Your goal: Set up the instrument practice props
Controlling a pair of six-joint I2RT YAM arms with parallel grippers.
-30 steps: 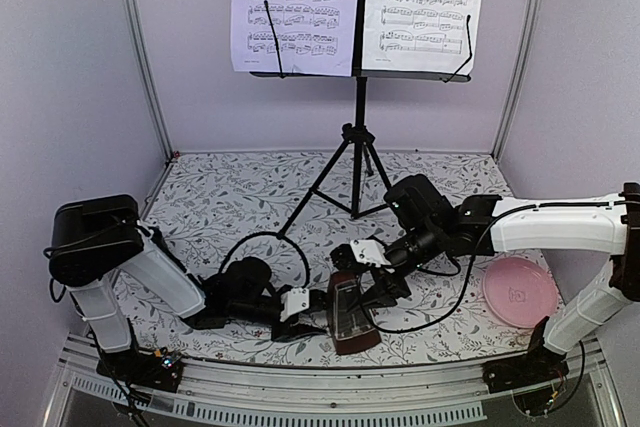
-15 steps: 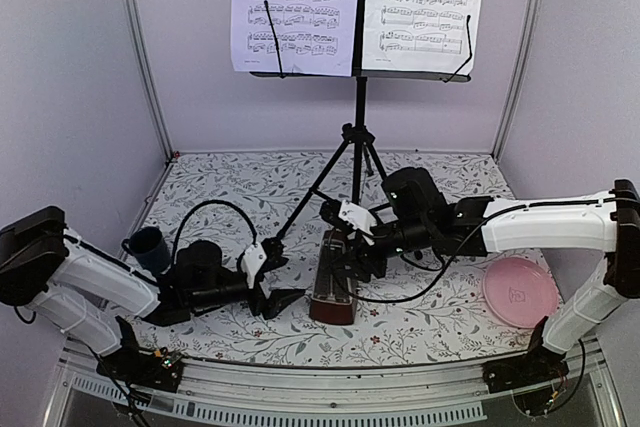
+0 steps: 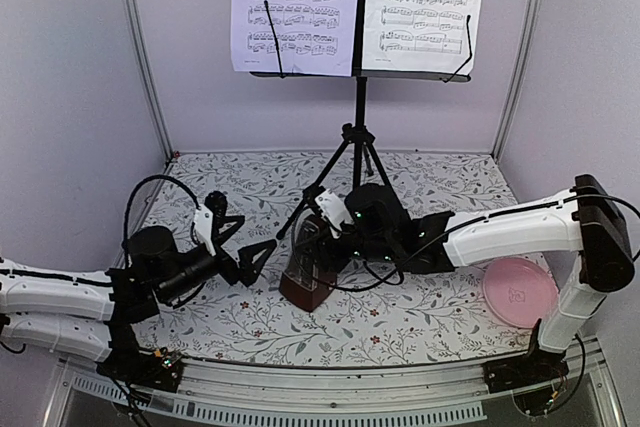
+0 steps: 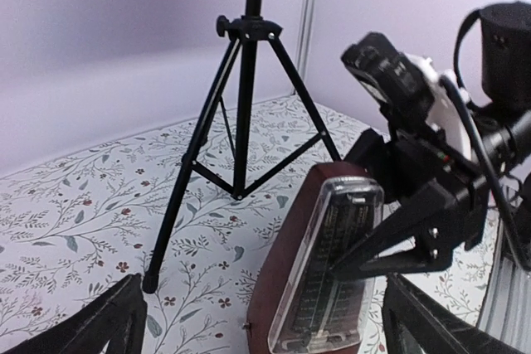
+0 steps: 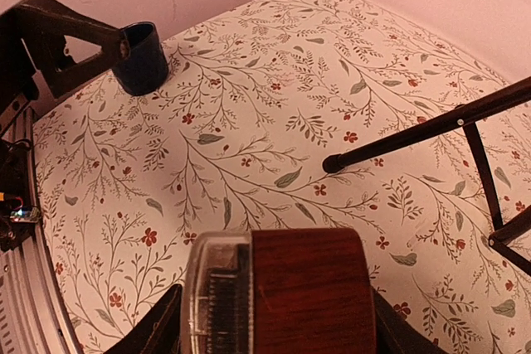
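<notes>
My left gripper moves sideways onto the metronome's upper part (image 3: 311,232) (image 4: 336,196) next. The metronome stands just beyond the gripper's open fingers, to their right in the top view.
The black tripod music stand (image 3: 358,137) stands at the back centre with two white sheets of music (image 3: 295,7) on its desk. The dark-red metronome (image 3: 303,275) with a clear front is tilted just in front of the tripod's front leg. My right gripper (image 3: 322,240) is shut on its upper part. In the right wrist view the metronome (image 5: 286,292) fills the gap between the fingers (image 5: 158,331). My left gripper (image 3: 255,233) is open and empty, just left of the metronome. In the left wrist view I see the metronome (image 4: 319,275) and the tripod (image 4: 242,113).
A pink plate (image 3: 519,290) lies at the right front. A dark blue mug (image 5: 143,57) stands near the left wall, behind my left arm. The tripod's leg tip (image 5: 333,163) rests on the floral table cloth (image 3: 440,182) close to the metronome.
My right gripper has carried the metronome left and away from the front edge, toward the tripod. My left arm has swung left and back, open, away from the metronome.
</notes>
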